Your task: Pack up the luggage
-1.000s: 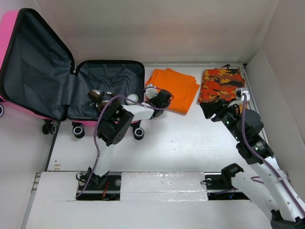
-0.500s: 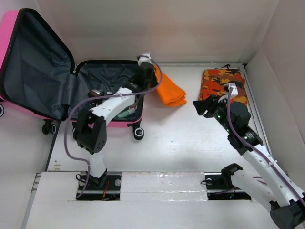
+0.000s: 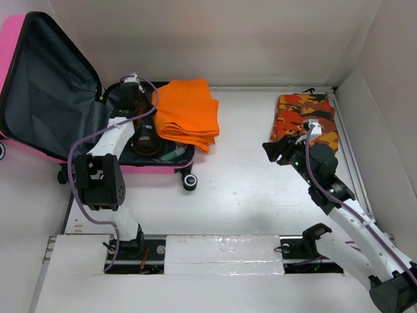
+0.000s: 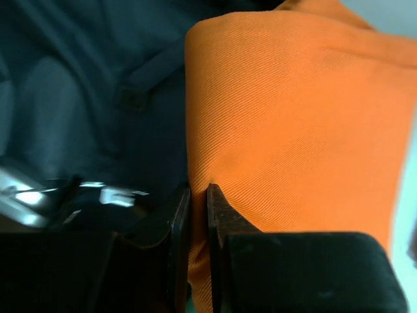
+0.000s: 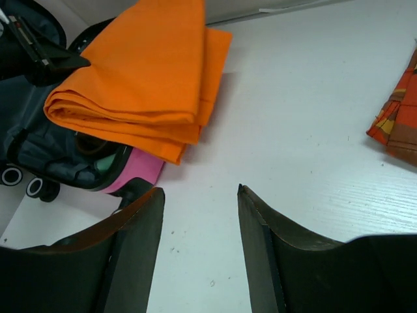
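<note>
The orange cloth sticks out past the luggage's rim, so I will move my left gripper to the left in the top view and down, and release the cloth over the dark brown things.
The hot-pink luggage lies open at the far left, dark grey lining up. My left gripper is shut on the edge of a folded orange cloth, which hangs over the luggage's right rim and partly over the table. In the left wrist view the fingers pinch the orange cloth. My right gripper is open and empty above the table, left of a folded orange camouflage cloth. The right wrist view shows the orange cloth and the luggage's pink shell.
Dark brown things and a small greenish item lie inside the luggage. Black wheels stick out at its near edge. White walls close in the table at the back and right.
My left gripper has carried the orange cloth from the table leftward onto the luggage, still folded and held. My right gripper has shifted slightly left.
</note>
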Controlling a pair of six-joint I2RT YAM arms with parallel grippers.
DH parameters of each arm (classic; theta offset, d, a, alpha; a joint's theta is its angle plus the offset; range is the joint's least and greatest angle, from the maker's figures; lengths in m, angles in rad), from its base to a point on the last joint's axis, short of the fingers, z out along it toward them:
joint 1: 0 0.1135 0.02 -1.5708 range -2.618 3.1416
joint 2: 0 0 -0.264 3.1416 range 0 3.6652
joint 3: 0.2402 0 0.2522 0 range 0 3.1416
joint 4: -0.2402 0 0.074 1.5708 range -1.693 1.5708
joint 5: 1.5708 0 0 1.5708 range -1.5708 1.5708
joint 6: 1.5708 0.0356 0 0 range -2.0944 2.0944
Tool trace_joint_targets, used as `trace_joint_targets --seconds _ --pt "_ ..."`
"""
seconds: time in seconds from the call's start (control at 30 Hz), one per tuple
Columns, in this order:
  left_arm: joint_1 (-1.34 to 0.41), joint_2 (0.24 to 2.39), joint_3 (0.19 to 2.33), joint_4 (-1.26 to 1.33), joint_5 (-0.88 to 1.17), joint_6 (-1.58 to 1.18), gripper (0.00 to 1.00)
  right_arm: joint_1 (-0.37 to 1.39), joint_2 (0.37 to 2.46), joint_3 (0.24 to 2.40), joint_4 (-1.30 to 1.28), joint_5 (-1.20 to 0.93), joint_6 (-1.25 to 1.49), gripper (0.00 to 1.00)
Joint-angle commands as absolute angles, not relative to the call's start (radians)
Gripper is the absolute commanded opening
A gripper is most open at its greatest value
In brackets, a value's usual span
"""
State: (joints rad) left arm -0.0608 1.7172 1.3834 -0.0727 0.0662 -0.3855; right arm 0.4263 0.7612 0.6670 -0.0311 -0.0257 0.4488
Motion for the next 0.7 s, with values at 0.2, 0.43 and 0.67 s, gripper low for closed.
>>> trace_joint_targets --seconds 0.2,0.43,0.67 --pt "0.143 1.661 1.351 0.026 -0.023 -0.324 0.0 0.433 0.75 0.664 0.04 -0.021 0.448 0.55" --pt "0.143 1.776 1.422 -0.052 -0.205 -0.282 0.0 0.433 0.739 0.664 0.04 -0.012 0.439 0.55" --pt "0.143 1.645 1.399 -0.058 -0.299 -0.457 0.41 0.433 0.767 0.664 0.04 0.008 0.439 0.56"
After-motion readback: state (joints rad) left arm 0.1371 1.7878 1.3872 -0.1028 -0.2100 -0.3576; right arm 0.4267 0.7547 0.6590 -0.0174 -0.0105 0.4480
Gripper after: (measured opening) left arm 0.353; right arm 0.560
